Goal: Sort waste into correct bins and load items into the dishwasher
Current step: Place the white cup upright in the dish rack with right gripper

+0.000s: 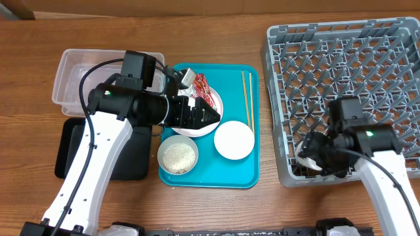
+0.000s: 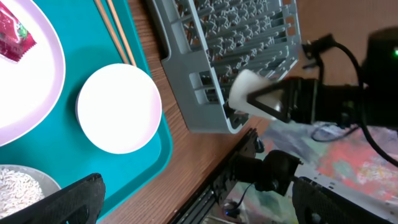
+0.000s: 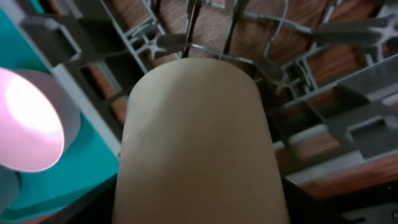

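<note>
The robot should bring its open left gripper back from the plate [image 1: 220,108] and down onto the rice bowl's rim facing the white bowl, because the grains are still unsorted.
The red snack wrapper [image 1: 205,88] [image 2: 15,40] lies on the white plate [image 1: 220,108] [image 2: 37,93] on the teal tray. My left gripper [image 1: 203,118] [image 2: 205,205] hovers over the plate's front edge, open and empty. A bowl of rice grains [image 1: 178,156] [image 2: 18,186], a white bowl [image 1: 233,139] [image 2: 118,107] and chopsticks [image 1: 247,98] [image 2: 115,31] are also on the tray. My right gripper [image 1: 315,152] [image 3: 199,199] is shut on the small white cup [image 1: 306,157] [image 3: 199,137] [image 2: 249,93] at the grey dish rack's [image 1: 348,65] [image 3: 249,37] front left corner. The tissue wad is not in view.
The teal tray [image 1: 236,172] lies between the bins and the rack. The clear tub [image 1: 72,78] stands at the back left, the black tray [image 1: 72,151] in front of it under my left arm. The table's front edge is close in front of the tray.
</note>
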You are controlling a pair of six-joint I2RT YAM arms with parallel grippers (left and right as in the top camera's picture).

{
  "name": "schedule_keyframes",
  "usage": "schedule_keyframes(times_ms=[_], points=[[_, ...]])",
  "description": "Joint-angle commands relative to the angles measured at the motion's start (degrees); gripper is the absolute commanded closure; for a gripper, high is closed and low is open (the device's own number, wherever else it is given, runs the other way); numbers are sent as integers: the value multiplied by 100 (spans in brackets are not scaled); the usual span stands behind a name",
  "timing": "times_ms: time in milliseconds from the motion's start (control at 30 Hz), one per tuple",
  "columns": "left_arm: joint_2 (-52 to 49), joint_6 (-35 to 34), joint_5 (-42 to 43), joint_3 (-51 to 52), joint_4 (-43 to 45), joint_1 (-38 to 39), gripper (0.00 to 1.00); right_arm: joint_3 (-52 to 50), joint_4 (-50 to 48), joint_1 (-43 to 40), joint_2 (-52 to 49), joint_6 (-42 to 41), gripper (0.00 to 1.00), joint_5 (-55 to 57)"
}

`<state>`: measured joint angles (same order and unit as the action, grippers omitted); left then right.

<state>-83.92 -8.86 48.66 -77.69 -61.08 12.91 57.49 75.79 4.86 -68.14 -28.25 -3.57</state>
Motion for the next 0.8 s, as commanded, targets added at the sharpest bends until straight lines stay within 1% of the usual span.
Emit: schedule_keyframes(times_ms=[0,67,133,200,367,433,467,533,567,633,700,767], points=[[2,-15,-133,-11,15,96,2,-55,-350,-22,-297,-354,22,48],[2,-15,-197,-11,2,127,3,-42,-374,-22,-407,-356,20,-26],[2,-17,-422,-9,-46,184,3,-22,-330,-22,-420,-354,12,-138],[2,-22,-804,-11,-92,269,3,76,-262,-22,-380,-352,8,-144],[2,-260,-1655,-9,-157,584,3,479,-264,0,7,-321,7,-232],[2,-393,-2026,-9,-205,715,6,708,-310,0,275,-254,7,-243],[2,-551,-2378,-11,-267,804,7,804,-369,0,415,-149,7,-280],[2,-1016,-3346,-9,-511,979,8,953,-509,0,710,-125,7,-278],[2,-1381,-4000,9,-693,1086,9,994,-671,0,914,-17,5,-332],[2,-1847,-4780,138,-837,1272,11,999,-929,-2,1200,175,5,-570],[-2,-2096,-5086,535,-605,1473,16,999,-1106,0,1392,177,5,-780],[-11,-2146,-5042,916,-260,1567,21,999,-1182,0,1458,332,5,-973]])
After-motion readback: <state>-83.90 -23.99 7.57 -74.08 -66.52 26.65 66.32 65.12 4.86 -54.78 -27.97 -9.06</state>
